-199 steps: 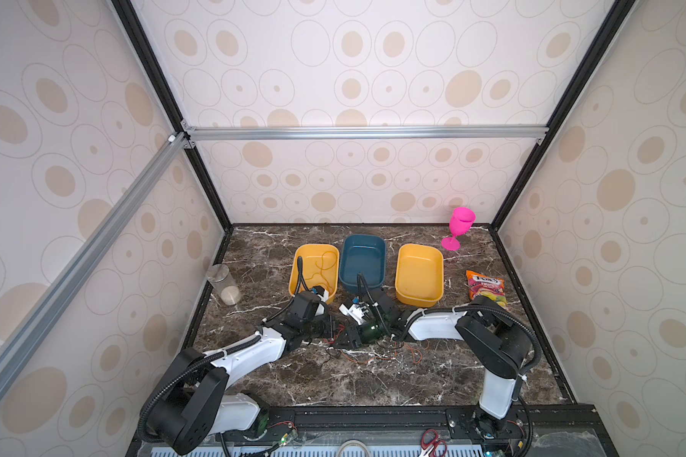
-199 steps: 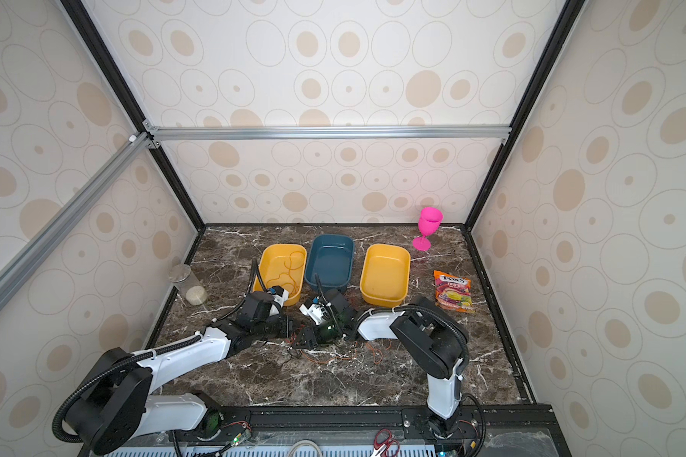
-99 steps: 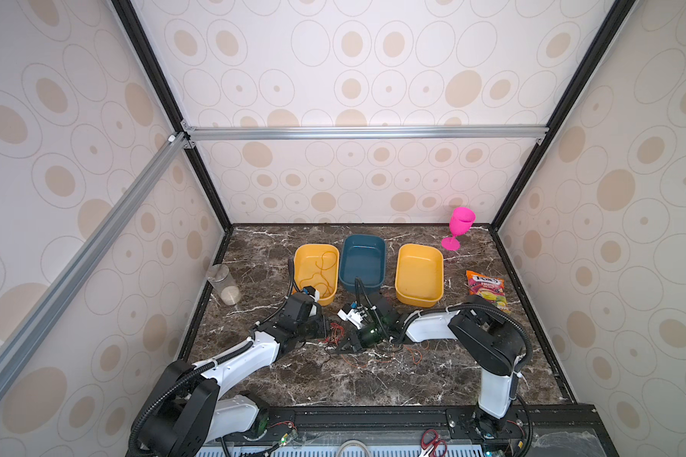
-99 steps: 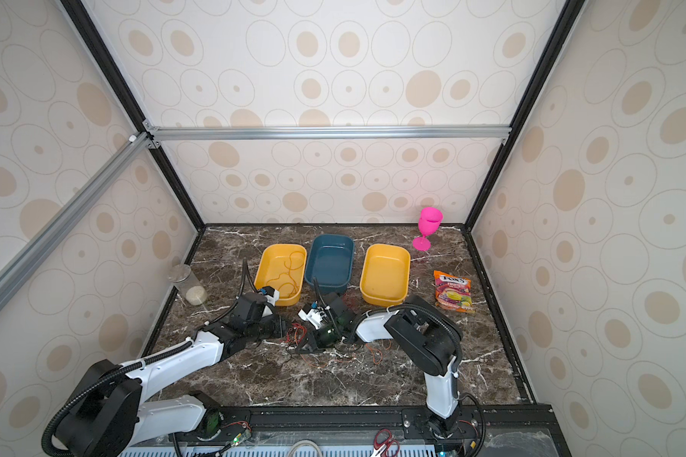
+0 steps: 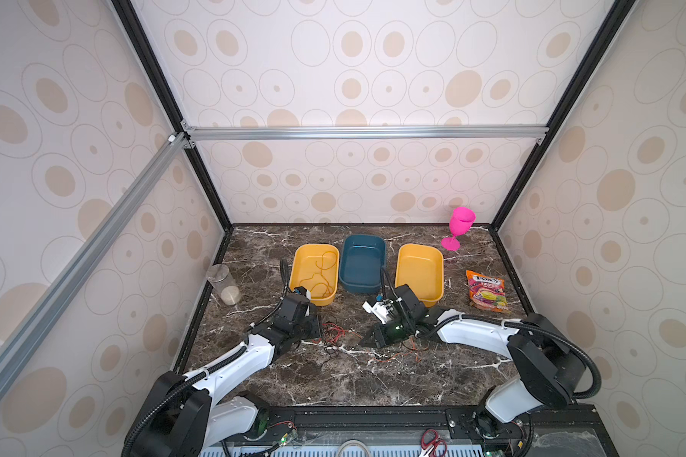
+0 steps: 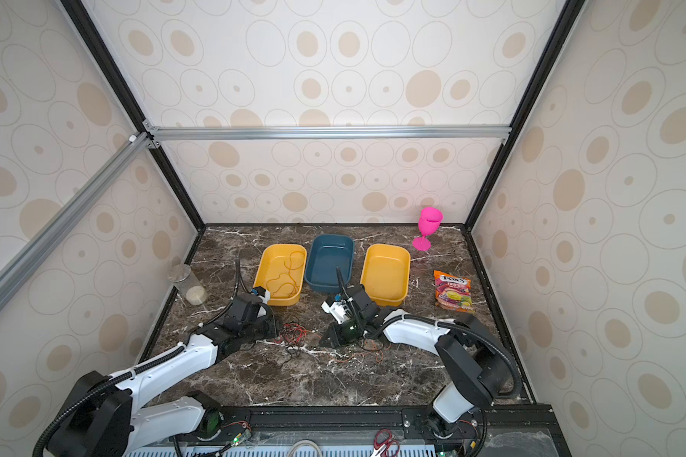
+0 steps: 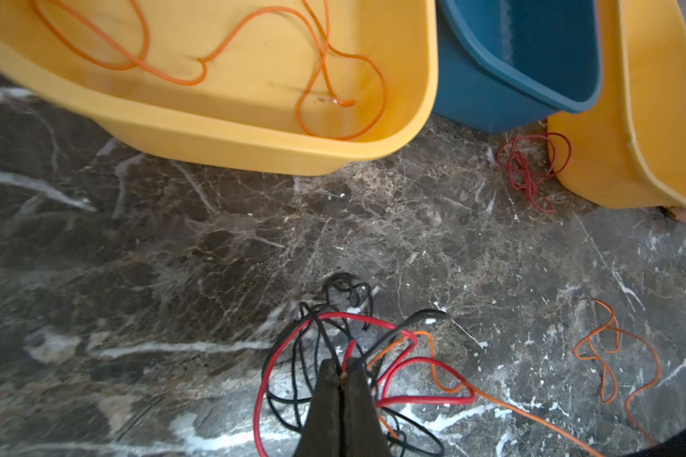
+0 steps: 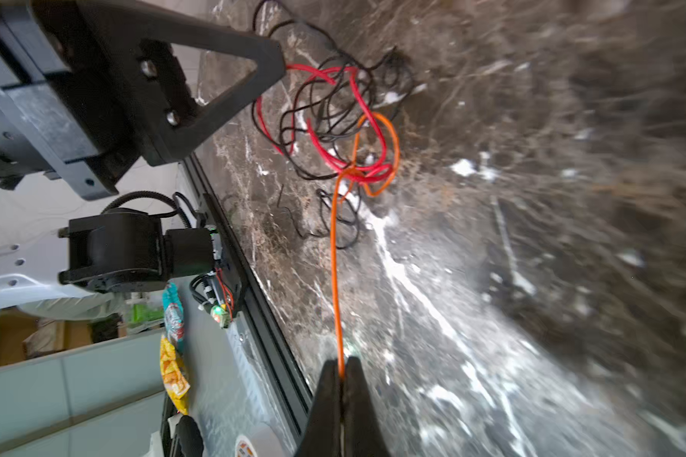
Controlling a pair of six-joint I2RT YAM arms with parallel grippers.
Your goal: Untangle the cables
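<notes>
The orange cable runs into the tangle [image 8: 333, 118]. Next, I need to move my left gripper toward the side of the jar, with open marble beside it, and let go of the red cable.
A tangle of red, black and orange cables [image 5: 333, 334] [image 6: 292, 334] lies on the marble between my two grippers. My left gripper [image 7: 342, 366] [image 5: 318, 329] is shut on a red cable [image 7: 282, 356] of that tangle. My right gripper [image 8: 340, 362] [image 5: 364, 341] is shut on an orange cable [image 8: 334, 277] that runs straight from its jaws into the tangle [image 8: 333, 118]. The left gripper's fingers [image 8: 254, 67] sit at the tangle's other side. One orange cable [image 7: 214, 59] [image 5: 321, 273] lies loose in the left yellow tray [image 5: 313, 301]. A dark red cable [image 7: 529, 170] and an orange one [image 7: 610, 356] lie apart on the marble.
A blue tray [image 5: 363, 289] and a second yellow tray [image 5: 432, 301] stand in a row behind the grippers. A pink goblet [image 5: 460, 225] and a snack bag [image 5: 486, 291] are at the back right. A clear jar [image 5: 224, 283] is at the left wall.
My right gripper has shut on the orange cable and drawn back to the right, so the cable is pulled straight. The left gripper stayed shut and shifted a little to the left.
</notes>
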